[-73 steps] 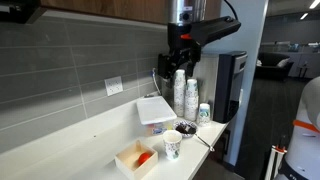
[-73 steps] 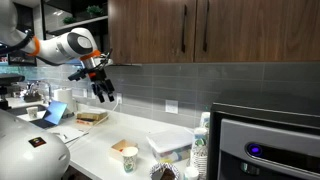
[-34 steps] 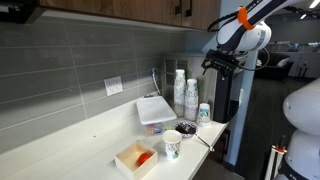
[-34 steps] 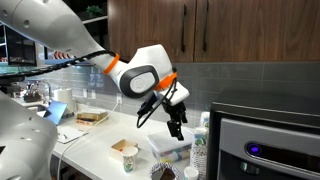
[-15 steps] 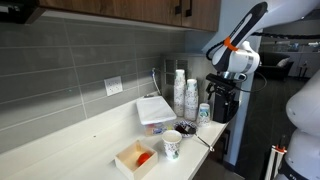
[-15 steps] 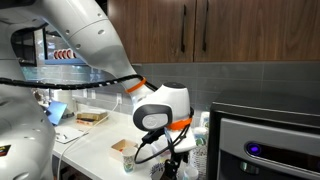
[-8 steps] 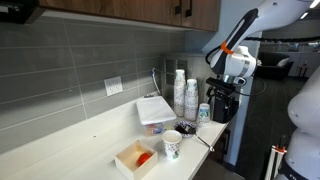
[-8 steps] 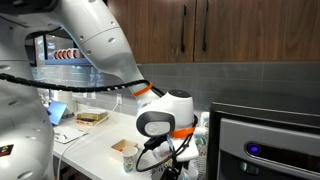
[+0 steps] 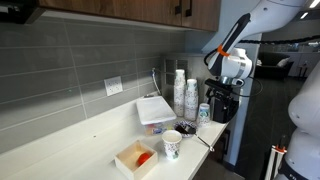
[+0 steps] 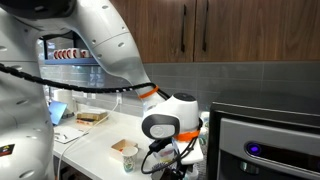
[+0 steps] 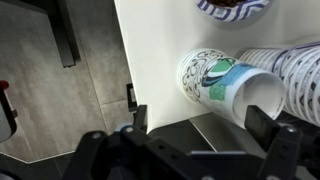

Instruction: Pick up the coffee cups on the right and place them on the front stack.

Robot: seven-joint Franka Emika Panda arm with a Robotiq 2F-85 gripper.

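Note:
I should move my gripper down a little next, with its fingers around the upper part of the coffee cups.
The coffee cups [image 9: 204, 113], a short nested stack with blue-green print, stand at the counter's end. In the wrist view they [image 11: 225, 85] lie just ahead of my gripper [image 11: 198, 118], which is open, with one finger on each side and no visible contact. In an exterior view my gripper [image 9: 218, 106] hangs right beside the short stack. The front stack [image 9: 191, 98] is a tall column of white cups next to its twin column [image 9: 180, 90]. Both columns show at the wrist view's right edge [image 11: 300, 70].
A single patterned cup [image 9: 172, 147], a white bowl with a blue pattern and dark contents [image 9: 185, 128], a lidded plastic container [image 9: 153, 110] and a light wooden box [image 9: 135, 158] sit on the white counter [image 9: 90, 145]. A black appliance [image 10: 265, 140] stands past the counter's end. The arm's body [image 10: 165, 125] hides the cups there.
The arm has swung over from the far end of the counter and come down beside the short stack. In the last second it has only edged slightly closer.

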